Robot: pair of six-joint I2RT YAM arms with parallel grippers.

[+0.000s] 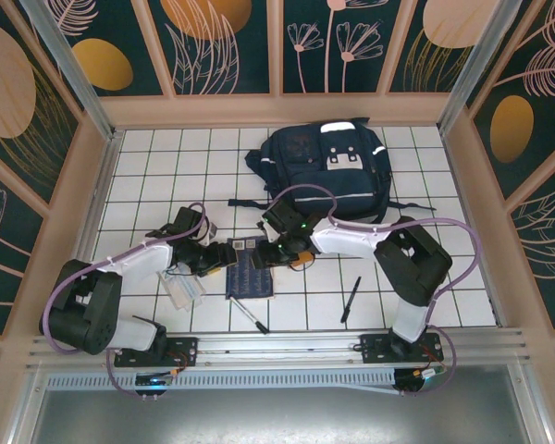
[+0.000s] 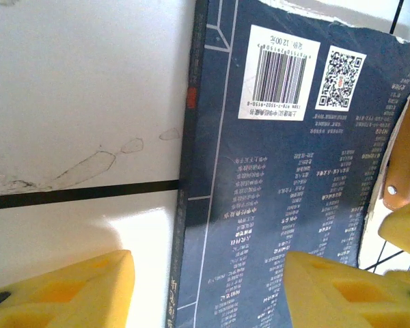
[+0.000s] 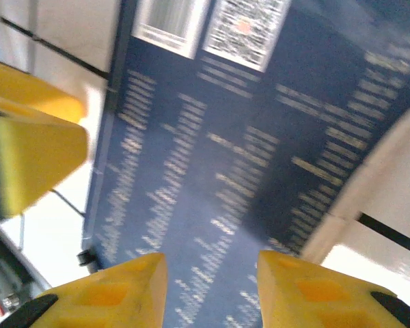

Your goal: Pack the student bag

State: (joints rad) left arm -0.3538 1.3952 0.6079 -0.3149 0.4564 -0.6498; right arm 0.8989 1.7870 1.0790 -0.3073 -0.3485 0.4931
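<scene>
The narrow edge of the book is already between my left gripper's open fingers, so next my left gripper will move outward along the book and onto the book's spine by the red mark [image 2: 189, 117].
The student bag [image 1: 326, 160] lies at the back of the table, navy blue with white stripes. In front of it a dark blue book [image 1: 251, 275] lies flat, back cover up, barcode showing [image 2: 277, 72]. My left gripper [image 1: 224, 255] is low at the book's left edge and open. In the left wrist view its jaws [image 2: 205, 273] straddle the spine, one finger [image 2: 61, 290] over the white tile, the other [image 2: 342, 287] over the cover. My right gripper [image 1: 279, 252] is at the book's far right corner. Its jaws [image 3: 212, 273] are open just above the cover [image 3: 225, 157], which looks blurred.
A clear plastic case [image 1: 180, 288] lies under the left arm. One white pen with a black end [image 1: 249, 315] lies near the front edge below the book, a black one to the right. Wooden walls enclose the white tiled table [image 1: 157, 166]. The two grippers are close together over the book.
</scene>
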